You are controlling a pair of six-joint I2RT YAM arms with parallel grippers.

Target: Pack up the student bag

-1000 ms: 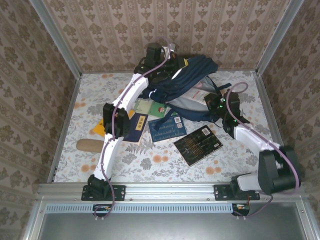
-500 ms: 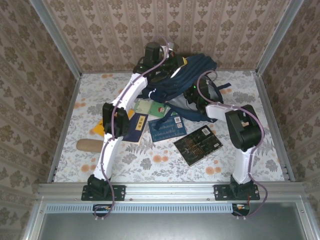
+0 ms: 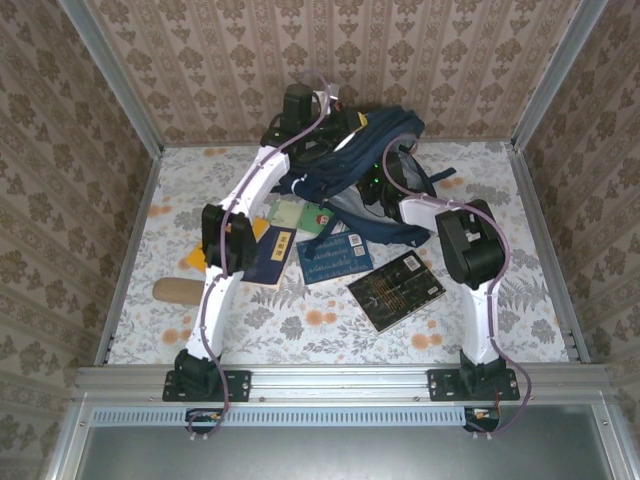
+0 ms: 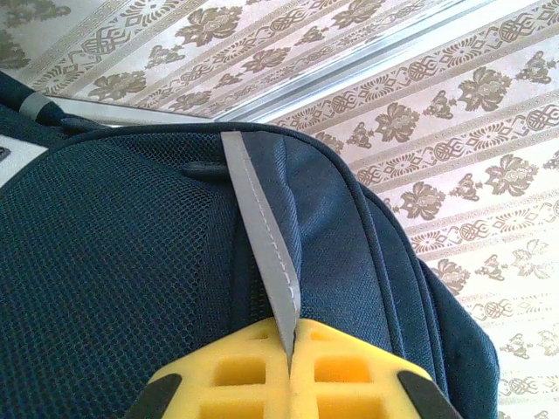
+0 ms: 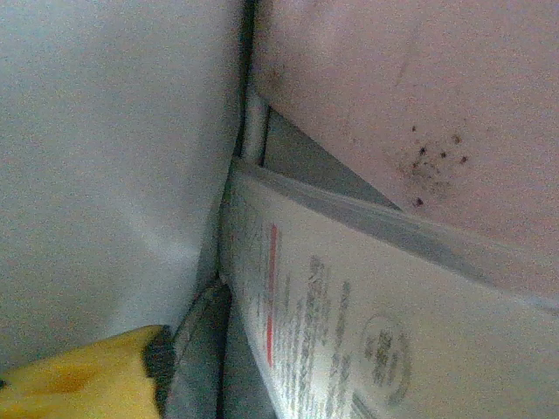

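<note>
My left gripper stays at the bag's raised top next and releases the grey reflective stripe [image 4: 258, 218], since the white booklet already leans inside the bag.
The student bag [image 3: 372, 150], navy blue, lies at the back of the table with its mouth facing the front. My left gripper [image 4: 293, 336] is shut on the bag's grey reflective stripe [image 4: 258, 218] and holds the top of the bag up. My right gripper [image 3: 380, 188] is reached into the bag's mouth. In the right wrist view one yellow finger [image 5: 87, 384] sits far to the left, well off centre, so the jaws stand open. A white printed booklet [image 5: 349, 323] leans inside against the pale lining [image 5: 105, 157], apart from that finger.
On the table in front of the bag lie a blue book [image 3: 335, 257], a black book [image 3: 397, 290], a dark book with a yellow label [image 3: 272, 255] and a green item [image 3: 305, 217]. A tan block [image 3: 180, 292] rests at the left.
My right arm has swung from the table's right side into the bag's mouth, carrying a white item, and its jaws have opened. The left gripper has kept its hold.
</note>
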